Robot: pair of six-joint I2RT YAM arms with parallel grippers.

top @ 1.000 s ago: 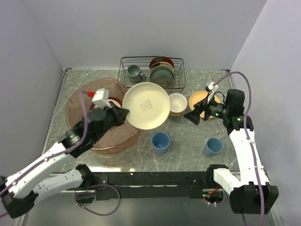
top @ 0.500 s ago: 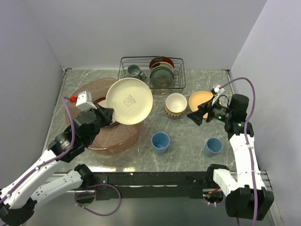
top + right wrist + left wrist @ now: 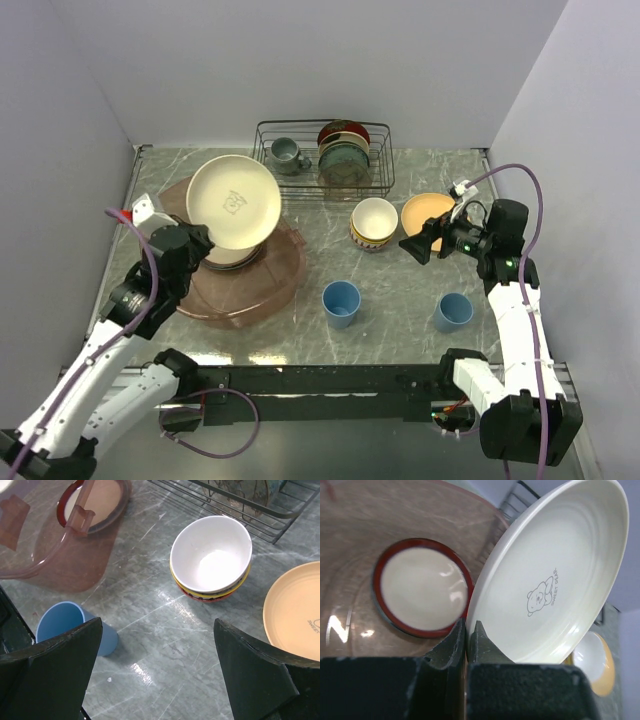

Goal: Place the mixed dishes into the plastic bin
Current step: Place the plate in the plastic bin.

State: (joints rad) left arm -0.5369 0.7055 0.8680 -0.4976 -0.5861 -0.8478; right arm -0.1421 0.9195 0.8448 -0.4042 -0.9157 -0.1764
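My left gripper should next lower the cream plate onto the red-rimmed plate, because that plate lies flat and uncovered in the bin.
My left gripper is shut on the rim of the cream plate, which is tilted above the pinkish-brown plastic bin. In the left wrist view the gripper pinches the plate above a red-rimmed plate lying in the bin. My right gripper is open and empty, above the table near the stacked bowls and the yellow-orange plate. Two light-blue cups stand in front. The right wrist view shows the bowls, the plate and one cup.
A black wire rack at the back holds a grey mug and upright dark plates. Grey walls close in the table on the left, back and right.
My left arm has swung the cream plate leftward and back, from beside the bowls to above the bin. The right gripper has barely moved.
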